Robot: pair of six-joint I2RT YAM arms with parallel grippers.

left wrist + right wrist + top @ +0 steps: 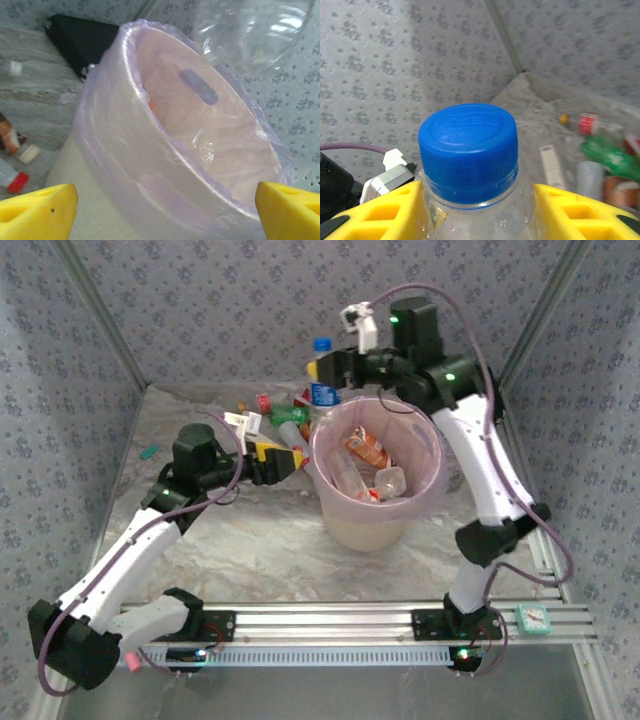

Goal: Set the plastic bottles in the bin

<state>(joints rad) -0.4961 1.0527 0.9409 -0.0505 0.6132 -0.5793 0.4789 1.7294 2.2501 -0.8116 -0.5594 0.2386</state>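
Note:
The blue-capped bottle still hangs high above the bin, so my right gripper will next lower into the bin's opening to release the bottle.
The bin, cream and lined with a pink bag, stands mid-table and holds several plastic bottles, one with an orange label. High above the bin my right gripper is shut on a clear bottle with a blue cap, its yellow fingers pressed against the shoulders. My left gripper hangs open beside the bin's left rim, with nothing between its fingers. More bottles lie on the table behind the bin, among them a green one and a red-capped one.
A black case lies beyond the bin. A small teal piece sits at the left of the table, and a white strip lies near the loose bottles. Patterned walls close in the back and sides. A metal rail runs along the near edge.

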